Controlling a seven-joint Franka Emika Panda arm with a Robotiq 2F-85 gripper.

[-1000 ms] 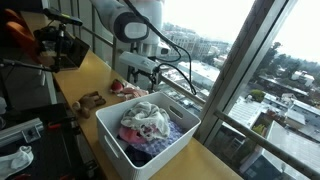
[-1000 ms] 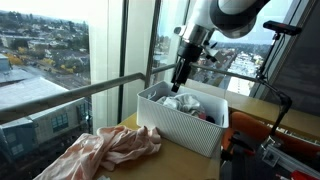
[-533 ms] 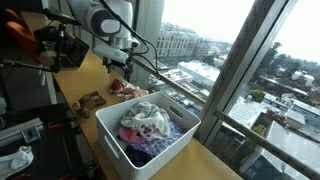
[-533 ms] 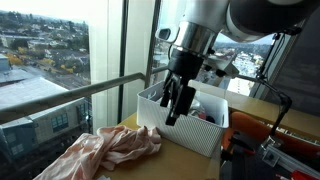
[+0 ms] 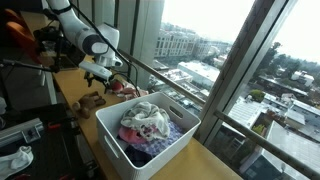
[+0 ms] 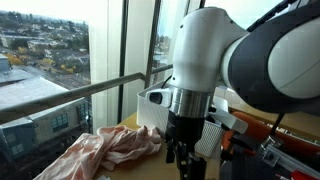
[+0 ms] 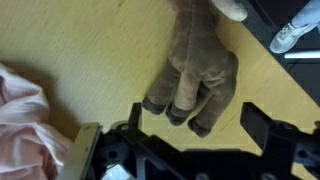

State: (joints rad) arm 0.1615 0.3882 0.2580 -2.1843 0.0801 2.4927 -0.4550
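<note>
The open gripper lowers past the brown feet onto the plush toy's leg [image 5: 90, 101] [image 7: 193, 72] next, since the toy's feet already point in between the two spread fingers.
My gripper [image 7: 192, 118] is open and empty, its two dark fingers spread just above the wooden tabletop [image 7: 90, 60]. A brown plush toy [image 7: 200, 70] lies directly ahead of the jaws, its feet reaching between the fingertips without touching them. In an exterior view the gripper [image 5: 101, 76] hangs low over the plush toy [image 5: 92, 100], beside the white basket [image 5: 110, 138]. In an exterior view the arm's bulk fills the middle and the gripper [image 6: 185, 165] shows only at the bottom edge.
The white basket [image 6: 150, 104] holds a heap of clothes [image 5: 148, 125]. A pink cloth [image 6: 108, 148] lies on the table next to the basket and shows in the wrist view [image 7: 22, 120]. A white shoe [image 7: 295, 35] sits off the table edge. Windows run along the table.
The arm has swung away from above the basket and come down over the plush toy on the table. The gripper stays open. The clothes and basket have not moved.
</note>
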